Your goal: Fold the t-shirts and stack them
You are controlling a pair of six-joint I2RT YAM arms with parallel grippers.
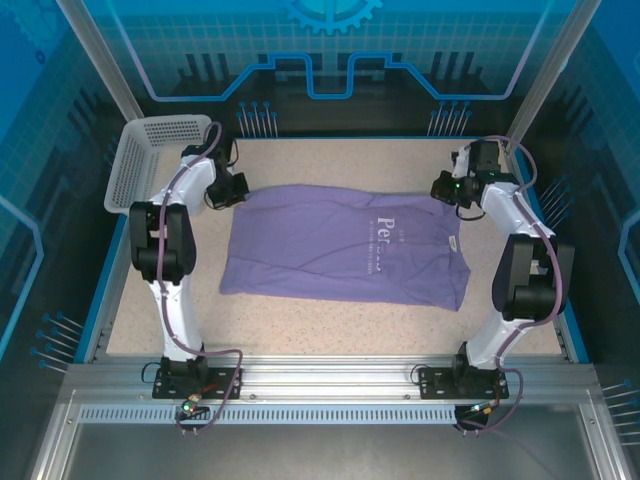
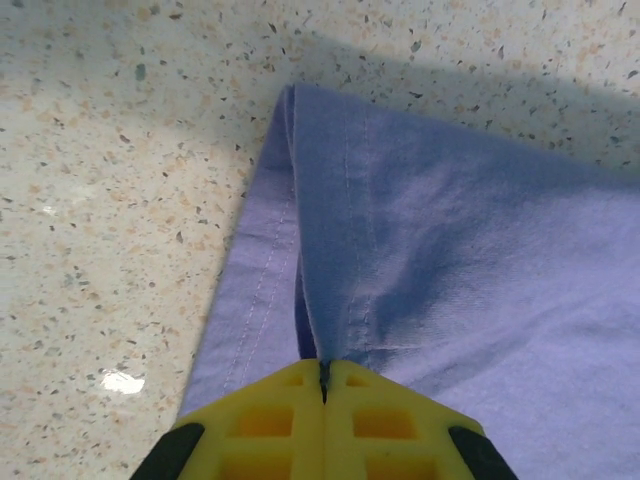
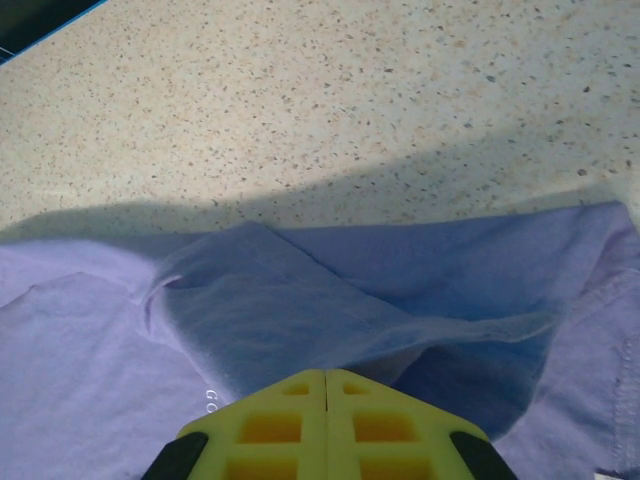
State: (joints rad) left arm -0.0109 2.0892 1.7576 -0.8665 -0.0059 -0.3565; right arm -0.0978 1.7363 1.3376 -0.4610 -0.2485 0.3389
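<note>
The right gripper moves down and slightly back next to release the lifted flap, since the cloth by the collar tag (image 1: 445,221) (image 3: 557,440) lies below it, toward my base.
A lavender-purple t-shirt (image 1: 345,245) with white chest lettering lies spread across the middle of the table, collar end to the right. My left gripper (image 1: 232,190) sits at its far left corner. In the left wrist view its yellow jaws (image 2: 323,362) are shut on a raised fold of the stitched hem of the shirt (image 2: 450,260). My right gripper (image 1: 447,190) is at the far right corner. Its jaws (image 3: 326,373) are shut on a lifted flap of the shirt (image 3: 280,310), which tents up over the cloth beneath.
A pale mesh basket (image 1: 150,160) stands at the far left corner, just beyond the left arm. The speckled tabletop (image 1: 330,160) shows bare behind the shirt and along the near edge. Blue walls close in the sides and back.
</note>
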